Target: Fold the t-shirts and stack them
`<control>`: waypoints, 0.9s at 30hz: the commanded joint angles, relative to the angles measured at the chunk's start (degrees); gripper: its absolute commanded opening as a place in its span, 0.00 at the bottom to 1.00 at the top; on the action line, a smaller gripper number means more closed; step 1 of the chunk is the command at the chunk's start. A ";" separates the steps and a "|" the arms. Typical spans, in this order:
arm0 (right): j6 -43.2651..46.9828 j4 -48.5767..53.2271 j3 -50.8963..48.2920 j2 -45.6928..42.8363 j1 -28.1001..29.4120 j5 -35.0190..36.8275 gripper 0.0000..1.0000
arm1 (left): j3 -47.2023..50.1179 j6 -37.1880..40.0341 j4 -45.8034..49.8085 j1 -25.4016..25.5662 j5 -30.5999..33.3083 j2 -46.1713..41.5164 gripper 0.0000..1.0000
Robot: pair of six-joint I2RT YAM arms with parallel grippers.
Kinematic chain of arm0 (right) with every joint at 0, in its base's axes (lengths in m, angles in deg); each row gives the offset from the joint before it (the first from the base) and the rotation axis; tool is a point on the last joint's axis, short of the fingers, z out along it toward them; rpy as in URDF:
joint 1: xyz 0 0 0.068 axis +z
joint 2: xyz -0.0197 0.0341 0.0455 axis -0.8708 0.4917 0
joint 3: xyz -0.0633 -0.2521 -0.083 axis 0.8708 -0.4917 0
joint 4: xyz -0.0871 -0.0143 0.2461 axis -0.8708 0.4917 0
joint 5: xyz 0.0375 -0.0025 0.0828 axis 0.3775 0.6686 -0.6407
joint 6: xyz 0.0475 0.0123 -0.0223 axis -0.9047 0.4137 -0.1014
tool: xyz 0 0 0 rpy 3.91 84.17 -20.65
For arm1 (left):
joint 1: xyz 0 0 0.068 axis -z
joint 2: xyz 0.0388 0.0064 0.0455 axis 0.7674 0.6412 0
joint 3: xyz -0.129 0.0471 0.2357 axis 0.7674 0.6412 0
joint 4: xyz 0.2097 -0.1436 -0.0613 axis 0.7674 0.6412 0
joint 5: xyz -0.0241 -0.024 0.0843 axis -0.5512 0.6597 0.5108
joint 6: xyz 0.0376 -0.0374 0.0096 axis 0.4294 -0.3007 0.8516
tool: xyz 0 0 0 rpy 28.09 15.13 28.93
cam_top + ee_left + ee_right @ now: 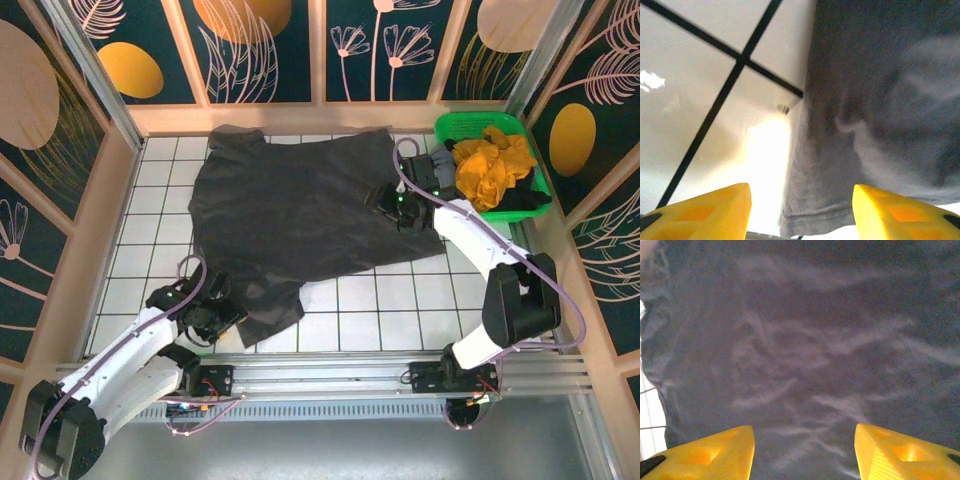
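I need to lower my left gripper's open fingers back over the shirt's hemmed near corner (246, 342) (789, 227) next. The corner is below and back, and the hem is not yet between the fingers.
A large dark charcoal-grey t-shirt (300, 215) lies spread over the white tiled table (390, 300). My left gripper (222, 318) hovers open at the shirt's near-left corner; in the left wrist view the hemmed corner (825, 215) lies between the yellow fingers (715, 210). My right gripper (385, 203) stands open over the shirt's right side, and its wrist view has wrinkled dark cloth (805, 365) beneath the wide-apart fingers (900, 452). A mustard-yellow shirt (493, 165), with grey cloth (440, 168) and black cloth (528, 203) beside it, lies in the green basket (470, 124).
The green basket stands at the table's far right corner. Wooden-framed patterned walls (90, 230) close in the table on three sides. A metal rail (330, 375) with the arm bases runs along the near edge. Bare tiles (160, 240) show left of the shirt.
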 commanded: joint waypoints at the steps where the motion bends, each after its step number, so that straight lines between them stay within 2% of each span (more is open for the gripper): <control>1: -0.97 0.85 -3.10 -0.99 0.42 -0.54 0.56 | -0.44 -4.13 -0.52 4.37 -0.45 4.63 0.58; 5: -0.99 1.52 -2.86 -1.18 0.48 0.15 0.56 | -0.79 -5.89 -4.86 9.39 0.61 11.14 0.55; 9: -1.00 2.33 -2.55 -2.00 0.42 1.12 0.56 | 0.47 -8.09 -11.51 11.52 0.62 15.36 0.50; 10: -1.10 2.45 -2.92 -2.43 0.42 1.38 0.55 | 0.44 -8.65 -13.80 11.67 0.61 16.65 0.45; 12: -1.46 2.62 -4.26 -3.32 0.34 2.05 0.55 | -0.85 -9.20 -16.43 11.85 1.30 19.17 0.28; 13: -1.88 2.77 -5.15 -3.98 0.25 2.55 0.54 | -2.34 -9.47 -15.90 11.85 2.74 20.15 0.10; 14: -2.22 3.08 -6.25 -4.72 -0.13 3.21 0.54 | -3.96 -10.13 -13.89 11.85 5.01 20.22 0.00; 17: -4.19 5.30 -9.18 -7.32 -1.83 7.09 0.54 | -6.53 -16.46 -3.98 11.80 13.81 14.52 0.00; 23: -7.04 7.97 -14.76 -12.25 -7.60 12.10 0.54 | -9.60 -35.66 20.71 11.50 29.33 -8.06 0.00; 27: -7.23 9.44 -16.40 -12.41 -8.45 15.18 0.53 | -11.70 -43.38 28.53 11.48 34.97 -13.50 0.00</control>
